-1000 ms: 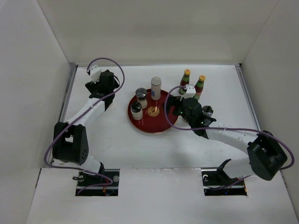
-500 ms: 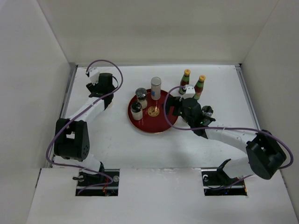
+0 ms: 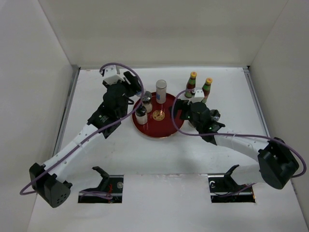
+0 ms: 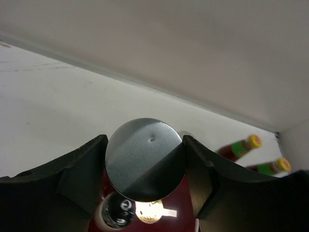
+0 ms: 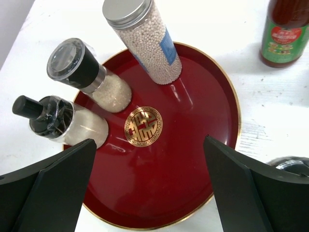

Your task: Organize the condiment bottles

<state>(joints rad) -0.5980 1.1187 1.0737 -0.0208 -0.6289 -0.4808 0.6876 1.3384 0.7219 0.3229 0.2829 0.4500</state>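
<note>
The tray's near part is bare beside the shakers [image 3: 140, 112], so the left gripper should next move back and down onto it and let go of the grey-capped bottle.
The round red tray [image 3: 157, 129] holds a white blue-labelled jar [image 3: 161, 91] and two clear shakers [image 3: 140, 112] with black caps. Two slim dark sauce bottles [image 3: 191, 83] with yellow caps stand on the table behind the tray's right side. My left gripper [image 3: 140, 94] is over the tray's back left. In the left wrist view its fingers [image 4: 89, 164] press both sides of a grey-capped bottle [image 4: 145, 157]; its body is hidden. My right gripper [image 3: 181, 112] is open and empty above the tray's right half [image 5: 183, 169], with the jar [image 5: 145, 43] and shakers [image 5: 84, 72] ahead of it.
A black-capped bottle [image 3: 215, 115] stands on the table right of the tray, beside my right wrist, and shows at the edge of the right wrist view [image 5: 289, 164]. White walls enclose the table at the back and on both sides.
My left arm has swung from the back left corner to the tray's back-left edge. My right arm has barely moved. The bottles on the tray have stayed put.
</note>
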